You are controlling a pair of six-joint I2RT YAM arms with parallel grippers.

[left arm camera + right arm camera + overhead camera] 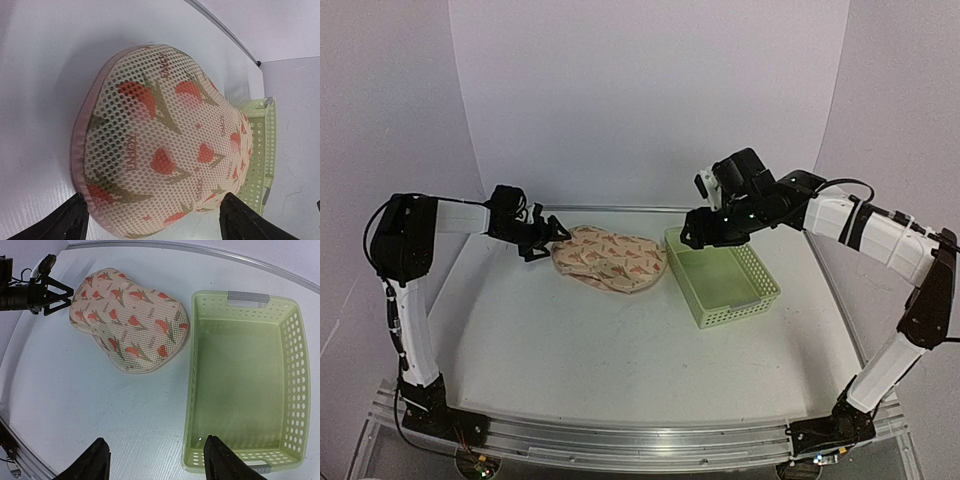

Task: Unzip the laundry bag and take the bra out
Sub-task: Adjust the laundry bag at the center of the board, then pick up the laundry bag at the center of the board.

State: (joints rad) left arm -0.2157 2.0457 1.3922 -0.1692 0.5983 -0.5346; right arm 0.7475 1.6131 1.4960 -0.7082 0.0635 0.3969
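Next, the left gripper shifts outward along it toward the back wall, down onto the bag's edge seam (558,245) (81,125).
The laundry bag (610,259) lies zipped shut on the white table, a beige-pink mesh case with orange-red prints. It fills the left wrist view (165,145) and shows at upper left in the right wrist view (130,330). The bra is hidden. My left gripper (548,236) is open, right at the bag's left end, with nothing held; in its own view its fingers (240,220) stand to either side of the bag's near end. My right gripper (692,238) is open and empty, high above the basket's near left corner (155,462).
A pale green plastic mesh basket (756,300) stands empty just right of the bag, touching or nearly touching it. It also shows in the right wrist view (295,390). White walls close in the back and the sides of the table.
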